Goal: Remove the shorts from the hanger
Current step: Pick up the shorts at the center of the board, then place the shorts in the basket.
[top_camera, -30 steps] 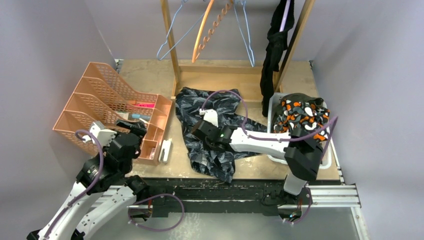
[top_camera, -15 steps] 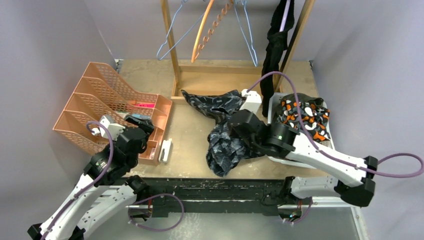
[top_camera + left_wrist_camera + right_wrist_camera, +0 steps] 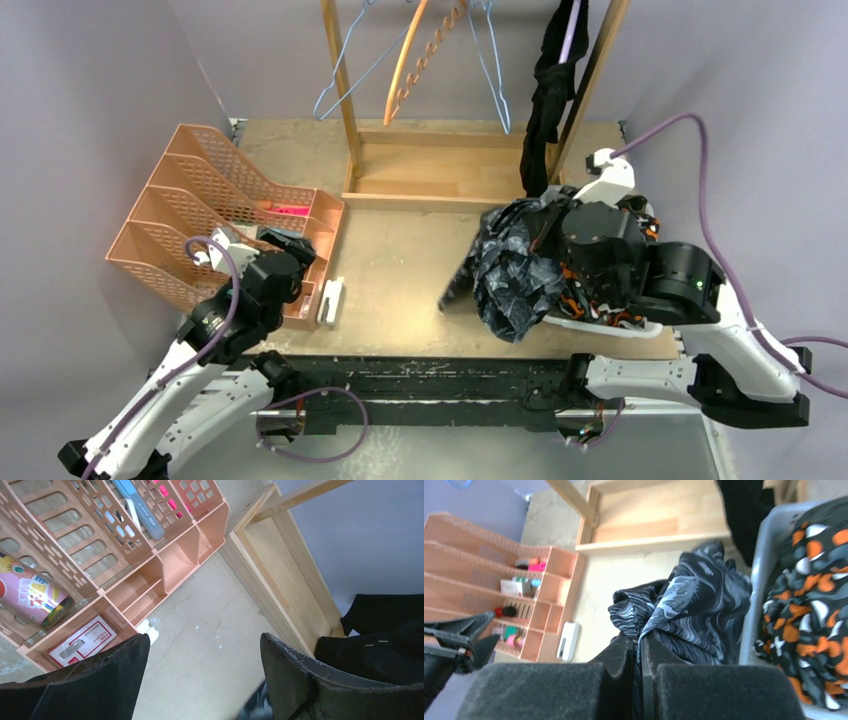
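Observation:
I should turn my right gripper outward next and carry the dark grey-blue camouflage shorts (image 3: pixel 512 278) over the bin's far part (image 3: pixel 632 214). Then I should lower the shorts.
The dark grey-blue camouflage shorts (image 3: pixel 512 278) hang bunched from my right gripper (image 3: pixel 640 642), which is shut on a fold of them (image 3: pixel 696 607) just left of the grey bin. The orange-black-white camouflage shorts (image 3: pixel 814 605) lie in that bin, mostly hidden under my right arm (image 3: pixel 640 265) in the top view. The black shorts (image 3: pixel 548 95) hang from a purple hanger (image 3: pixel 571 25) on the rack's right side and show as dark cloth (image 3: pixel 385 630) in the left wrist view. My left gripper (image 3: pixel 202 655) is open and empty above bare table, beside the organiser.
A peach desk organiser (image 3: pixel 215 215) holding pens and small items stands at the left, with a small white object (image 3: pixel 330 300) beside it. The wooden rack (image 3: pixel 345 100) at the back carries bare hangers, two blue wire ones (image 3: pixel 345 80) and an orange one (image 3: pixel 405 70). The grey bin (image 3: pixel 756 580) sits at the right.
My right arm has swung from the table's middle to the right, lifting the grey-blue shorts off the table beside the bin. The left arm has shifted slightly forward.

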Available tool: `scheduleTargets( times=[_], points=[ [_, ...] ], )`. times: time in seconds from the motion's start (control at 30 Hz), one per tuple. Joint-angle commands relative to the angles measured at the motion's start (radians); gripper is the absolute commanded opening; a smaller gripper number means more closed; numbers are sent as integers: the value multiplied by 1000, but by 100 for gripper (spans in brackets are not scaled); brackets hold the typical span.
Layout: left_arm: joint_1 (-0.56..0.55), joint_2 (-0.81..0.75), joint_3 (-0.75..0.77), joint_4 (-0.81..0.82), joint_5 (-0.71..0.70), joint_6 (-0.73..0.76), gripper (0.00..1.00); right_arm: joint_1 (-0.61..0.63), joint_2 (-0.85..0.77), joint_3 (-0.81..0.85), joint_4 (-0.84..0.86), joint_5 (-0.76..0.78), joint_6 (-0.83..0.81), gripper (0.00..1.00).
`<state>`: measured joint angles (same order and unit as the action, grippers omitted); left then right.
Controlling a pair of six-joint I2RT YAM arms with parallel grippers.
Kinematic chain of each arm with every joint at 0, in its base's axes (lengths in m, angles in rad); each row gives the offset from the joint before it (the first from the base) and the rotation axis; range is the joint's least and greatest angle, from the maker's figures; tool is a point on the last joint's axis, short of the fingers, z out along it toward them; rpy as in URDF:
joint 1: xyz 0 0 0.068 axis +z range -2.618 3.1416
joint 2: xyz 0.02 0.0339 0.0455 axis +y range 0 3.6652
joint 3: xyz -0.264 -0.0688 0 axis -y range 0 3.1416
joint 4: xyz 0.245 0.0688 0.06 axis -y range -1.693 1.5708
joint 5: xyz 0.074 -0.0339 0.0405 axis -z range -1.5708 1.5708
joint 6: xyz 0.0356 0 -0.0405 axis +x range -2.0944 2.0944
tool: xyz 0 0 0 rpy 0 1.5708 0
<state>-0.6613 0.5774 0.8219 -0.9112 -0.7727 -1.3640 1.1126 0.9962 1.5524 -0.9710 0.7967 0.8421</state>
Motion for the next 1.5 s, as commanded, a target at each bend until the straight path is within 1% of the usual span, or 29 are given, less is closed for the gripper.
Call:
scheduleTargets(
  times=[0.0, 0.07, 0.13, 0.2, 0.23, 0.27, 0.3, 0.33, 0.37, 0.4, 0.43, 0.47, 0.5, 0.53, 0.63, 0.7, 0.73, 0.8, 0.83, 0.87, 0.93, 0.97, 1.07, 1.13, 1.2, 1.27, 1.37, 1.4, 1.47],
  points=[
    [5, 29, -3, 58, 20, 32, 80, 1, 80, 200, -133, 224, -54, 0],
    [5, 36, -3, 65, 27, 32, 80, -2, 130, 301, -180, 334, -78, 0],
    [5, 38, -3, 70, 33, 32, 80, -8, 158, 383, -172, 395, -135, 0],
    [5, 38, -4, 72, 35, 34, 80, -16, 176, 446, -115, 468, -251, 0],
    [5, 38, -3, 73, 36, 32, 80, -25, 182, 455, -60, 495, -344, 0],
    [5, 37, -3, 74, 37, 34, 80, -38, 180, 439, 18, 540, -440, 0],
    [5, 38, -4, 73, 38, 33, 80, -55, 170, 397, 121, 577, -571, 0],
    [5, 38, -4, 75, 39, 33, 80, -107, 152, 327, 338, 603, -726, 0],
    [5, 39, -6, 78, 39, 32, 80, -166, 129, 251, 534, 615, -918, 0],
    [5, 39, -7, 80, 42, 33, 80, -224, 98, 170, 712, 600, -1071, 0],
    [5, 40, -8, 82, 45, 35, 80, -274, 67, 104, 864, 575, -1184, 0],
    [5, 42, -7, 85, 48, 35, 80, -300, 43, 66, 963, 568, -1264, 0],
    [5, 43, -7, 85, 52, 36, 80, -311, 29, 56, 1008, 567, -1303, 0],
    [5, 45, -8, 84, 54, 36, 80, -312, 27, 68, 1008, 566, -1320, 0],
    [5, 49, -16, 100, 60, 32, 80, -319, 61, 109, 942, 564, -1314, 0],
    [6, 55, -16, 114, 71, 38, 80, -378, 91, 115, 898, 553, -1301, 0],
    [5, 57, -12, 118, 78, 40, 80, -420, 98, 129, 846, 527, -1222, 0],
    [6, 65, -5, 115, 85, 44, 80, -520, 119, 187, 631, 421, -1043, 0],
    [6, 66, -4, 112, 85, 44, 80, -578, 136, 210, 520, 361, -913, 0],
    [6, 67, -3, 109, 85, 43, 80, -624, 152, 220, 422, 311, -831, 0],
    [5, 65, -4, 108, 87, 45, 80, -689, 164, 174, 310, 248, -702, 0],
    [5, 63, -4, 108, 86, 45, 80, -727, 157, 120, 299, 192, -666, 0],
    [6, 62, -8, 110, 82, 47, 80, -881, 115, -74, 336, 26, -566, 0],
    [6, 64, -4, 113, 82, 53, 80, -995, 97, -176, 327, -20, -472, 0],
    [6, 64, -4, 110, 81, 52, 80, -1088, 73, -280, 380, -135, -445, 0],
    [6, 68, -11, 116, 83, 51, 80, -1129, 54, -367, 432, -218, -413, 0],
    [6, 77, -16, 134, 95, 52, 80, -1149, 58, -478, 486, -295, -368, 0],
    [6, 81, -16, 136, 100, 52, 80, -1160, 62, -517, 498, -360, -358, 0],
    [5, 86, -12, 135, 105, 53, 80, -1184, 70, -570, 537, -439, -330, 0]
  ],
)
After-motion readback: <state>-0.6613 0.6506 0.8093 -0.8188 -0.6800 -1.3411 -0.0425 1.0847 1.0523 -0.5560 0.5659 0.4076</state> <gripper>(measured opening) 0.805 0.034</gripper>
